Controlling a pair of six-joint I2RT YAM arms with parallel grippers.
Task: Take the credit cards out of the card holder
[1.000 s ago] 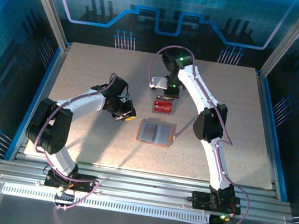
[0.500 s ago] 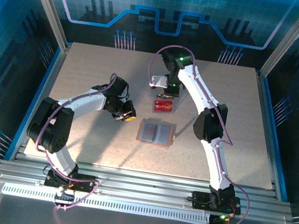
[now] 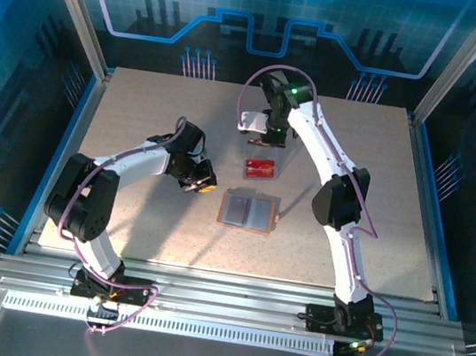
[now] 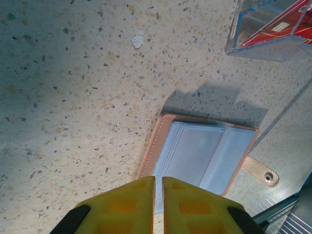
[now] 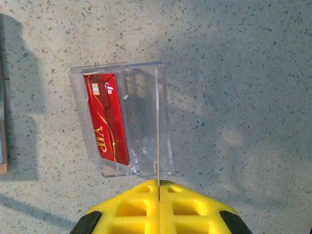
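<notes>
My right gripper moves slightly back down into the tray's empty half point(image 3: 262, 152) point(image 5: 142, 119) below it next and releases the card, since the red card takes one side.
The tan card holder point(image 3: 249, 209) lies spread open on the table, grey pockets up; no red shows in them. In the left wrist view the card holder point(image 4: 204, 151) lies just beyond my left gripper point(image 4: 158, 181), which is slightly open and empty, left of the holder point(image 3: 204, 182). One red credit card point(image 5: 106, 117) lies in the clear tray point(image 5: 146, 122). My right gripper point(image 5: 159, 184) is shut on a second credit card point(image 5: 158, 122), seen edge-on as a thin line over the tray. From above, the right gripper point(image 3: 269, 138) hangs just behind the tray point(image 3: 260, 169).
The holder's closing tab point(image 4: 261, 171) sticks out on its right side. The clear tray point(image 4: 263, 34) with its red card point(image 4: 282, 27) stands behind the holder. Speckled table top surrounds them, with metal rails along the near edge.
My right gripper has drawn back from the tray, toward the far side of the table. Less red shows at the tray than before. The left arm has stayed put.
</notes>
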